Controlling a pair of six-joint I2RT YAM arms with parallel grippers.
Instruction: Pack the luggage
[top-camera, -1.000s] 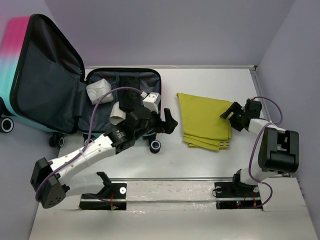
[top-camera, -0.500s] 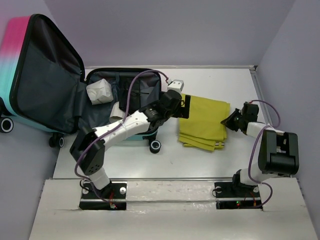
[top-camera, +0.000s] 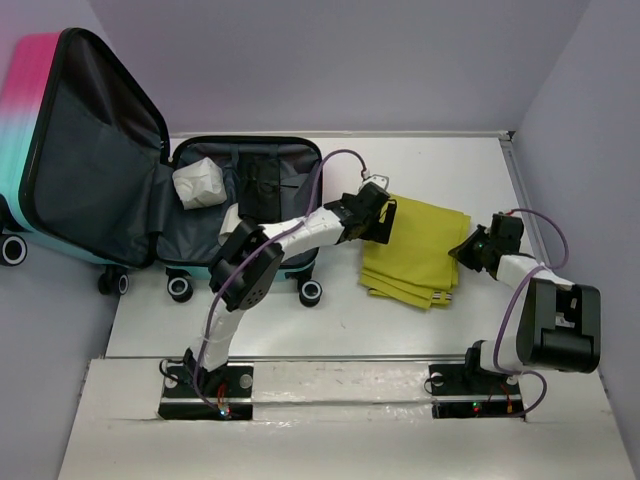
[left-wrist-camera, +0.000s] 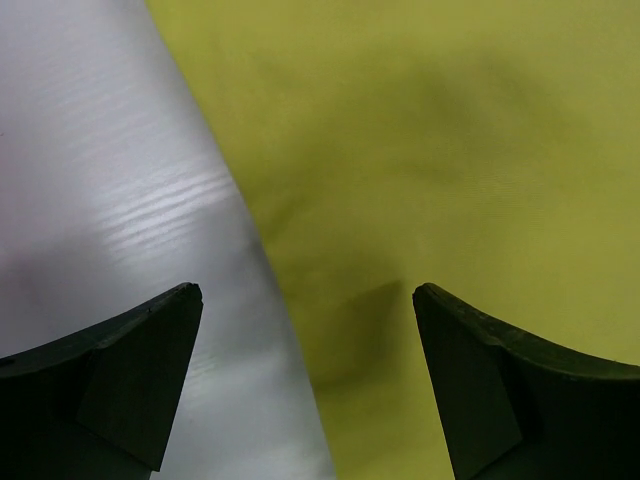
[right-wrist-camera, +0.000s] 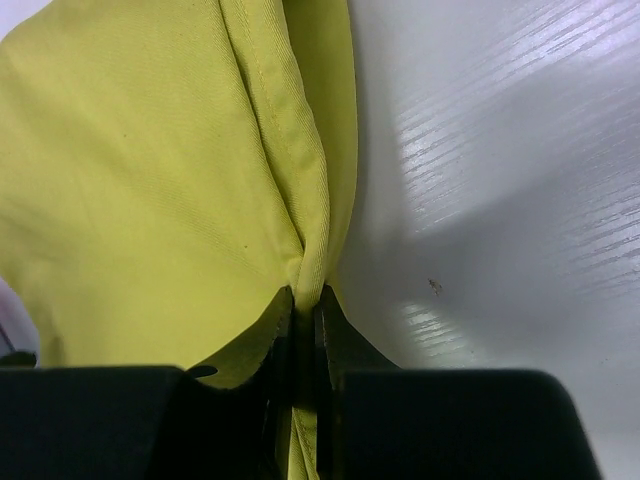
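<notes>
My right gripper will rise, carry the cloth's hem left in the top view and release it over the luggage base there.
The luggage (top-camera: 95, 170) lies open at the left, its pink-to-teal lid leaning up and its dark grey lining showing. A folded yellow-green cloth (top-camera: 418, 255) lies on the white table to its right. My left gripper (top-camera: 384, 221) hovers open over the cloth's left edge. In the left wrist view its two black fingers (left-wrist-camera: 135, 370) straddle the border of cloth (left-wrist-camera: 450, 150) and table, touching nothing. My right gripper (top-camera: 467, 250) is shut on the cloth's right edge. The right wrist view shows the hem (right-wrist-camera: 300, 200) pinched between the closed jaws (right-wrist-camera: 305, 305).
Inside the luggage base lie a crumpled white item (top-camera: 200, 183) and a black item (top-camera: 262, 185). The luggage wheels (top-camera: 311, 292) stand at its near edge. Purple walls close in the white table (top-camera: 350, 330) on the left, back and right.
My left arm swung right, from over the luggage to the cloth's left edge. The right gripper closed on the cloth's right edge, and the cloth shifted slightly to the right.
</notes>
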